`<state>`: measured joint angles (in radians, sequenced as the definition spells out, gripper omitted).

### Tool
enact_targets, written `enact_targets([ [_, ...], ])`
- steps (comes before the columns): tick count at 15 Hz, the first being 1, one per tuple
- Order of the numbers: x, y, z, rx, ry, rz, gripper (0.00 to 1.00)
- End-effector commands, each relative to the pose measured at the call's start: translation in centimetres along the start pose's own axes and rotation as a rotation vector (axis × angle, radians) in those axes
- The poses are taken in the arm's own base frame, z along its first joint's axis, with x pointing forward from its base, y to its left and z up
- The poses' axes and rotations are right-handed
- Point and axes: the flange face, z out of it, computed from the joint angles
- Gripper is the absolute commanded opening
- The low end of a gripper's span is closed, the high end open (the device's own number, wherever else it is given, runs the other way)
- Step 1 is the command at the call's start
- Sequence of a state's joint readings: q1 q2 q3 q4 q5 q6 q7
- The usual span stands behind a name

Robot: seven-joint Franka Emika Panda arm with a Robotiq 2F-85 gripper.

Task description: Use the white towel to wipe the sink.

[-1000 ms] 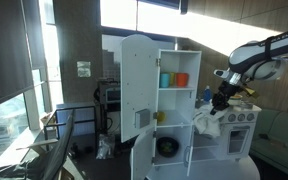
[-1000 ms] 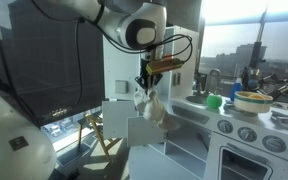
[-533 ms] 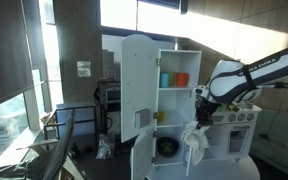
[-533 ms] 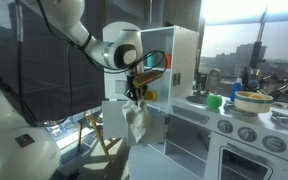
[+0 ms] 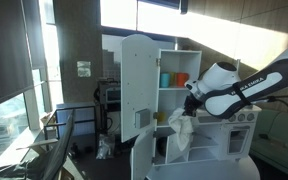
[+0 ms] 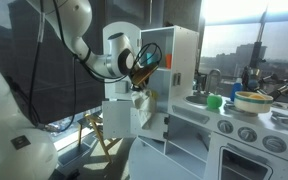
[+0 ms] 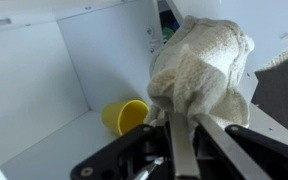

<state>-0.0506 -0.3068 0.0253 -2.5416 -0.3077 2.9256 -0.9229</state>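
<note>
I will next carry the white towel outward over the shelf spot beside the yellow cup (image 5: 171, 120) and release it, as that spot is outward of my gripper.
My gripper (image 7: 179, 125) is shut on the white towel (image 7: 204, 65), which hangs bunched from the fingers. In both exterior views the towel (image 5: 181, 128) (image 6: 139, 112) dangles in front of the white toy kitchen's open cupboard. The sink (image 6: 197, 100) with its faucet sits on the counter, off to the side of the gripper. In the wrist view the towel hangs in front of a white shelf compartment next to a tipped yellow cup (image 7: 124, 116).
The white cupboard door (image 5: 137, 70) stands open. Teal and orange cups (image 5: 172, 79) stand on an upper shelf. A green object (image 6: 214, 101) and a bowl (image 6: 252, 100) sit on the counter. Stove knobs (image 6: 249, 133) line the front. A chair (image 5: 59, 140) stands nearby.
The arm has carried the towel away from the counter and sink toward the open cupboard shelves, lowering it slightly. The towel stays held.
</note>
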Motion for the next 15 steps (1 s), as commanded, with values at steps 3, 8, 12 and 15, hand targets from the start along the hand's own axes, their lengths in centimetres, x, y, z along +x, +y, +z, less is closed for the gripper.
enact_targets([
  [3, -2.0, 5.6, -0.1, -0.204, -0.025, 0.1, 0.03],
  [8, -2.0, 9.9, 1.4, -0.273, -0.063, 0.125, 0.03],
  [12, -0.7, 10.3, 5.0, -0.229, -0.089, 0.122, 0.03],
  [15, -0.3, 9.7, 7.3, -0.185, -0.108, 0.125, 0.03],
])
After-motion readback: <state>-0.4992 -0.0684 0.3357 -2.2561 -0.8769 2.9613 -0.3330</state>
